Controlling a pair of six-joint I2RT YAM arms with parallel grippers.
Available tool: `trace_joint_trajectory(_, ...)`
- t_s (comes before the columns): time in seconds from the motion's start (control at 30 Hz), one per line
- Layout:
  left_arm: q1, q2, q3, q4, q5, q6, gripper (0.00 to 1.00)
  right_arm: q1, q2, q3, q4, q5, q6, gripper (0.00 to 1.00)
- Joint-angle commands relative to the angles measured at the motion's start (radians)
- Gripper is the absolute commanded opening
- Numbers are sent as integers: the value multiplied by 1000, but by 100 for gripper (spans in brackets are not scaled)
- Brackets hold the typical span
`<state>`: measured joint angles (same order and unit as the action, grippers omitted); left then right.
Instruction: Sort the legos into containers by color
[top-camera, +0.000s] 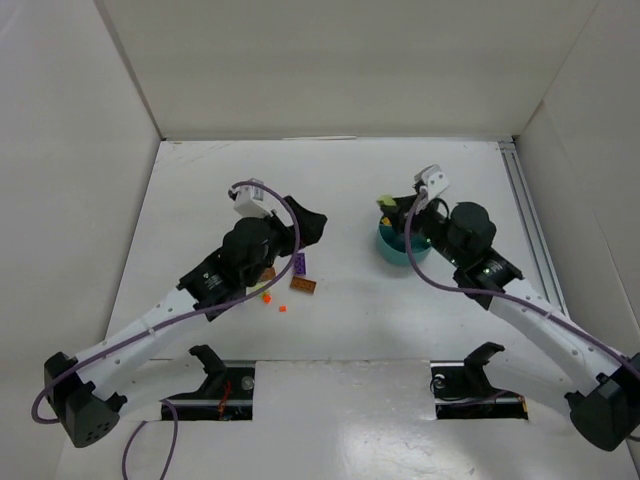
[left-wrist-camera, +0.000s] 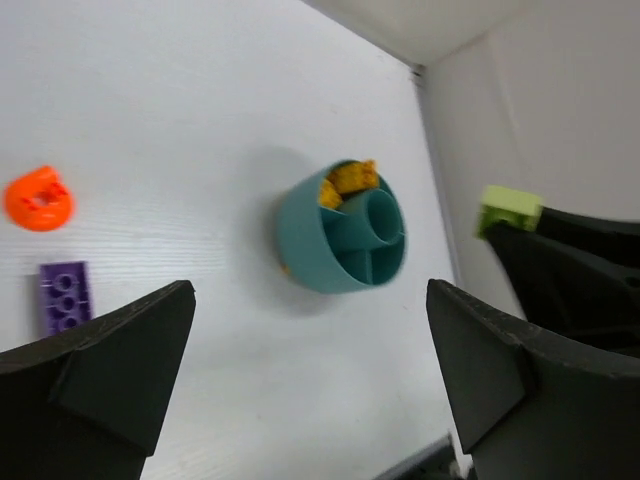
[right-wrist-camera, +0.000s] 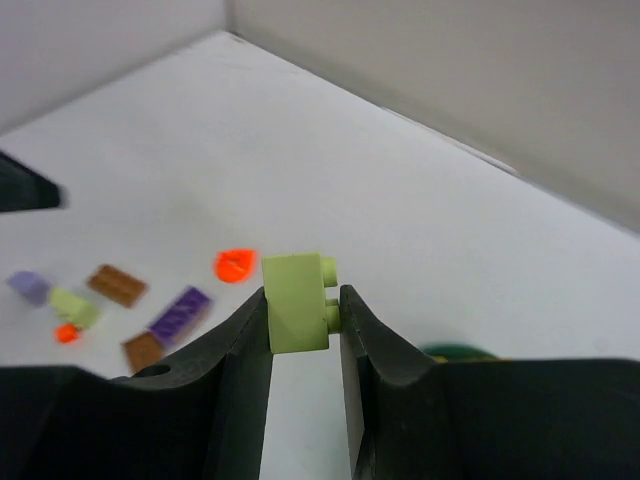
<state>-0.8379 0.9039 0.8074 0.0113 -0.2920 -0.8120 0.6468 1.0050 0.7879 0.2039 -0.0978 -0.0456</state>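
My right gripper should next move to its right in the top view, over the wedge on the tub's rail side below it, and tilt down, to keep lime apart from the yellow-orange bricks.
My right gripper (right-wrist-camera: 303, 312) is shut on a lime green lego (right-wrist-camera: 297, 302) and holds it in the air beside the teal tub (top-camera: 398, 248). That lego also shows in the left wrist view (left-wrist-camera: 510, 210), right of the tub (left-wrist-camera: 345, 240). Yellow-orange bricks (left-wrist-camera: 348, 178) lie in one wedge of the tub; the other wedges in view look empty. My left gripper (left-wrist-camera: 310, 380) is open and empty above the table, left of the tub. Loose legos lie under and beside it: a red-orange piece (right-wrist-camera: 234, 264), brown bricks (right-wrist-camera: 117, 285), another lime green brick (right-wrist-camera: 75, 307).
Purple bricks (right-wrist-camera: 180, 313) (top-camera: 300, 263) lie among the loose legos. A small red-orange bit (top-camera: 282, 307) sits nearer the arms' bases. White walls enclose the table on three sides. A metal rail (top-camera: 525, 215) runs along the right edge.
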Motion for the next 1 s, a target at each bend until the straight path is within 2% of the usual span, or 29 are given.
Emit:
trace_joint_trajectory(0.0,83,77,73,-201,-59,-36,100,-143,-57,23,-211,96,-37,12)
trace_joint_trajectory(0.03,142,107,62,-233,-5,-36,100,-217,-57,37,-294,96,-49,13)
trace_joint_trajectory(0.07,161,107,62,-234,13,-36,100,-217,-57,51,-332,112,-50,13)
trace_joint_trajectory(0.2,172,119,3,-243,13,-23,100,-370,1,128,-480,173,-112,13)
trace_joint_trajectory(0.33,181,87,-46,-275,-30,-67,100,-432,93,157,-448,165,-131,13)
trace_joint_trajectory(0.57,235,90,-106,-330,-44,-107,100,-475,296,243,-448,67,-169,15)
trace_joint_trajectory(0.73,290,142,-134,-312,-10,-107,100,-475,323,231,-437,14,-178,16)
trace_joint_trajectory(0.97,290,151,-136,-312,1,-87,100,-475,363,212,-437,-10,-178,20)
